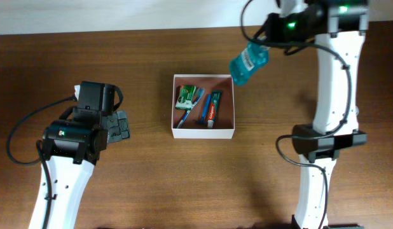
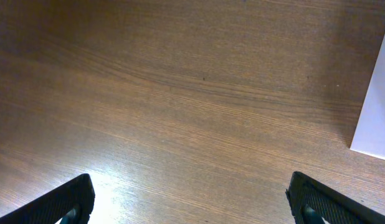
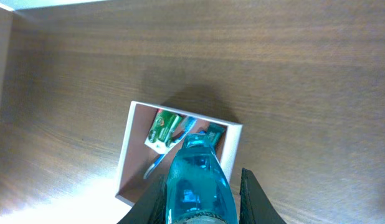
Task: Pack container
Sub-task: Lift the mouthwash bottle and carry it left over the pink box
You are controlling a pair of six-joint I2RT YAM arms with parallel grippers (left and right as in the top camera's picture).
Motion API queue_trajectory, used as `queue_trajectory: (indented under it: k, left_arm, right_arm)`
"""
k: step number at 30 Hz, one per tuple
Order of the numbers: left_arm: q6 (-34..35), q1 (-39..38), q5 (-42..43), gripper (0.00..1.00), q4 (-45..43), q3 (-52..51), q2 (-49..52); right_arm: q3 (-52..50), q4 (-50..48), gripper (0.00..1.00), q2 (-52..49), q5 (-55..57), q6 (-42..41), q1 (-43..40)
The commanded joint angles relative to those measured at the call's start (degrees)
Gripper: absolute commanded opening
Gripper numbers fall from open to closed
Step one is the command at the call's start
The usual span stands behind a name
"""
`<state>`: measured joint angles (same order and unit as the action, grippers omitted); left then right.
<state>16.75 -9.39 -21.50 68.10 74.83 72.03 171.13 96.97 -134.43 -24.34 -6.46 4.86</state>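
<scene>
The empty part of the container's bottom beside the toothpaste tube is below and to the left in the overhead view, so my right gripper should move over it next, go down and let go.
The container (image 1: 203, 133), a square white-walled box with a reddish-brown floor, sits mid-table. It holds a green packet (image 1: 186, 97), a blue toothbrush (image 1: 185, 114) and a toothpaste tube (image 1: 213, 108). My right gripper (image 1: 268, 39) is shut on a clear blue bottle (image 1: 249, 62) and holds it in the air, above and just outside the box's back right corner. In the right wrist view the bottle (image 3: 199, 177) sits between my fingers (image 3: 202, 208) with the container (image 3: 125, 149) below. My left gripper (image 1: 123, 125) is open and empty, left of the box.
The left wrist view shows bare wooden table (image 2: 180, 93) between the wide-open fingers (image 2: 192, 208), with the container's white wall (image 2: 376, 112) at the right edge. The right arm's base (image 1: 324, 141) stands right of the box.
</scene>
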Motion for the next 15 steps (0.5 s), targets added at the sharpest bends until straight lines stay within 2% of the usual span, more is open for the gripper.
queue_trajectory:
  k: [1, 9, 15]
  left_arm:
    - [0.57, 0.31, -0.59, 0.99, 0.04, -0.17, 0.17]
    - [0.57, 0.31, -0.59, 0.99, 0.04, -0.17, 0.17]
    - [0.57, 0.31, -0.59, 0.99, 0.04, -0.17, 0.17]
  right_arm:
    - [1.31, 0.35, 0.04, 3.23, 4.55, -5.44, 3.67]
    - [-3.13, 0.35, 0.04, 2.91, 19.65, -10.88, 13.03]
    - [-9.18, 0.0, 0.04, 2.86, 28.37, -14.95, 15.87]
